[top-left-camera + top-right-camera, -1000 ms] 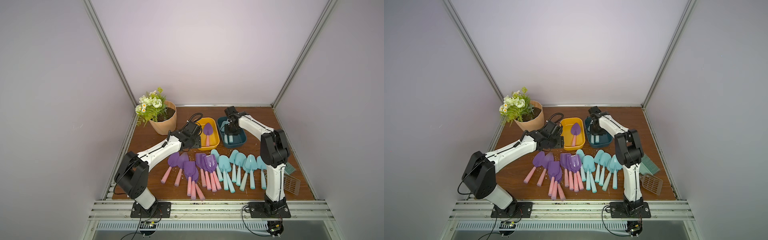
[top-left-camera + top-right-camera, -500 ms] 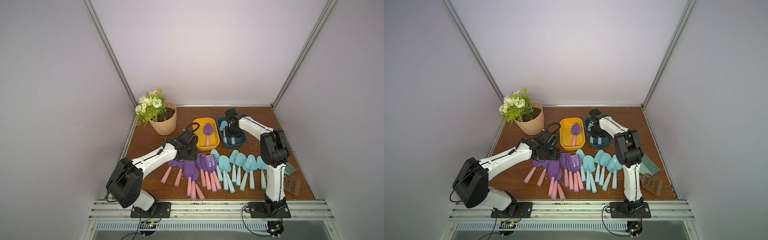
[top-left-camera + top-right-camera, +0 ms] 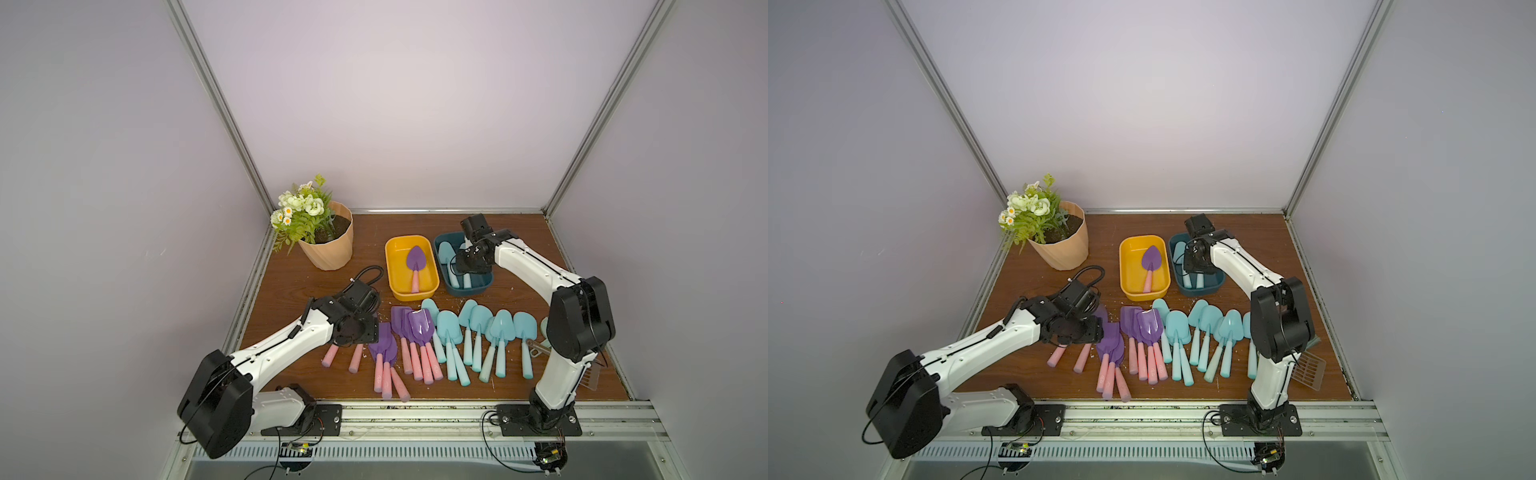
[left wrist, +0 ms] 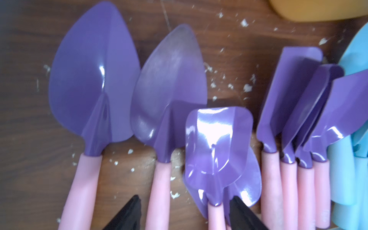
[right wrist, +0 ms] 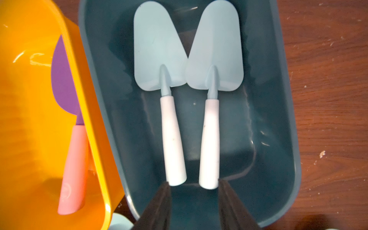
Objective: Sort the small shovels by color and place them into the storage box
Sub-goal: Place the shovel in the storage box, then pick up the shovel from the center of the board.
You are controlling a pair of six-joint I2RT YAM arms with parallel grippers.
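The left gripper moves back and down next onto the lone pink handle by the stacked shovels, which lies below the fingers, nearer my base, clear of others.
Several purple shovels (image 3: 411,328) with pink handles and several aqua shovels (image 3: 478,328) lie in a row at the table's front. My left gripper (image 4: 185,201) hangs open over the purple ones; two pink handles (image 4: 159,199) lie between its black fingertips (image 4: 134,201), untouched. It is also seen in a top view (image 3: 1084,328). The yellow storage box (image 3: 390,266) holds one purple shovel (image 3: 415,262). The teal storage box (image 5: 278,119) holds two aqua shovels (image 5: 159,59) side by side. My right gripper (image 5: 194,183) is open just behind their handle ends, holding nothing.
A flower pot (image 3: 328,245) stands at the back left. A brown slotted scoop (image 3: 1308,370) lies at the front right, partly behind the right arm. The right arm's elbow (image 3: 582,324) overhangs the right end of the aqua row. White crumbs dot the wooden table (image 3: 291,291).
My left arm has swung from beside the yellow box towards the front, over the purple shovels. My right gripper has opened over the teal box.
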